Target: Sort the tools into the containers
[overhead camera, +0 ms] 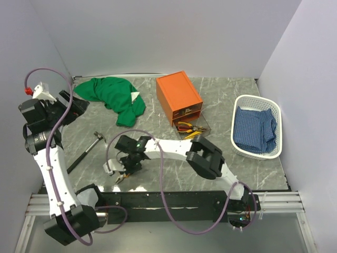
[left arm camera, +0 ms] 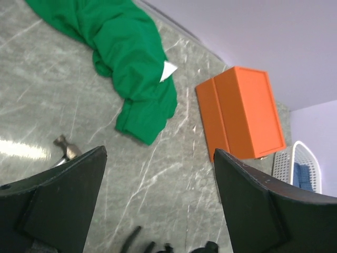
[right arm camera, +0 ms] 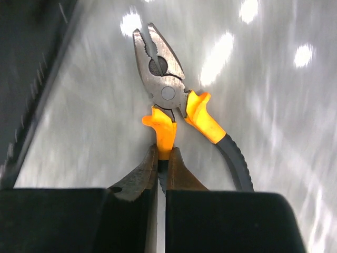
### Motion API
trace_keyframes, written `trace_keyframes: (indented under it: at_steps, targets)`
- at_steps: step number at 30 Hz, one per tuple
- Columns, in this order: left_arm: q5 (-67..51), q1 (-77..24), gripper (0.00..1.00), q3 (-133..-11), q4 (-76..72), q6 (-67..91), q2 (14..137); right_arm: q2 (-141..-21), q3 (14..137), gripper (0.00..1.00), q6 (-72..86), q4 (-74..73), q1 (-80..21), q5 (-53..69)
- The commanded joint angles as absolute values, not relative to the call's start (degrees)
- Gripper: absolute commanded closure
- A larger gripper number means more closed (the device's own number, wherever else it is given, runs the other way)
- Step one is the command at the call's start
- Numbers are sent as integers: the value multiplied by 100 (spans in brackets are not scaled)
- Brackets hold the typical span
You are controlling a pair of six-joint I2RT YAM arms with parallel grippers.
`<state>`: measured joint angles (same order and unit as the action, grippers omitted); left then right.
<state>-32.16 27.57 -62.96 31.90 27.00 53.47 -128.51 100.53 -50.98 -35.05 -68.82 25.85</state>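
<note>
Yellow-handled pliers already lie inside the clear drawer (overhead camera: 205, 129), so my right gripper needs to rise outward next, to the right in the top view, then lower over it to release.
My right gripper (right arm camera: 162, 158) is shut on one handle of the orange-black pliers (right arm camera: 160, 79); in the top view it holds them (overhead camera: 120, 179) low over the table near the front edge. The orange box (overhead camera: 178, 96) stands at the back centre with a clear drawer (overhead camera: 205, 129) pulled out, holding yellow-handled pliers (overhead camera: 189, 128). The black-handled hammer (overhead camera: 85, 151) lies left of centre; its head shows in the left wrist view (left arm camera: 66, 147). My left gripper (left arm camera: 158, 211) is open and empty, raised at the far left (overhead camera: 67, 103). The box also shows in the left wrist view (left arm camera: 242, 113).
A green cloth (overhead camera: 113, 96) lies at the back left, also in the left wrist view (left arm camera: 126, 68). A white basket (overhead camera: 256, 105) with a blue cloth (overhead camera: 255, 129) stands at the right. Walls enclose the table on three sides.
</note>
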Motion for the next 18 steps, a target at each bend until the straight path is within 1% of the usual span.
trace_keyframes:
  at_steps: [1,2,4,5,7,8,13,18]
  targets:
    - [-3445,2699,12,-6793,2462,2961,5624,-11621,9660,100,-4335,-3551,-6382,2048]
    - [-3358,2629,13,-6846,2374,3014,5703,-11175,9563,100,-4255,-3525,-6303,2030]
    - [-3235,2321,13,-7082,2189,3006,5967,-10760,9501,100,-4193,-3647,-6136,1961]
    - [-3191,2233,13,-7162,2145,2980,6159,-10384,9388,100,-4210,-3700,-5935,1908]
    - [-3190,2022,14,-7346,2066,2971,6345,-10065,9238,100,-4350,-3936,-5653,1768]
    - [-3190,1961,14,-7409,2065,2953,6520,-9846,9185,100,-4411,-4042,-5356,1680]
    - [-3085,1512,13,-7690,2048,2716,6820,-9238,8414,100,-4693,-4315,-4317,1398]
    - [-3032,1441,13,-7638,1899,2725,6961,-8763,7691,100,-4798,-4324,-3439,1353]
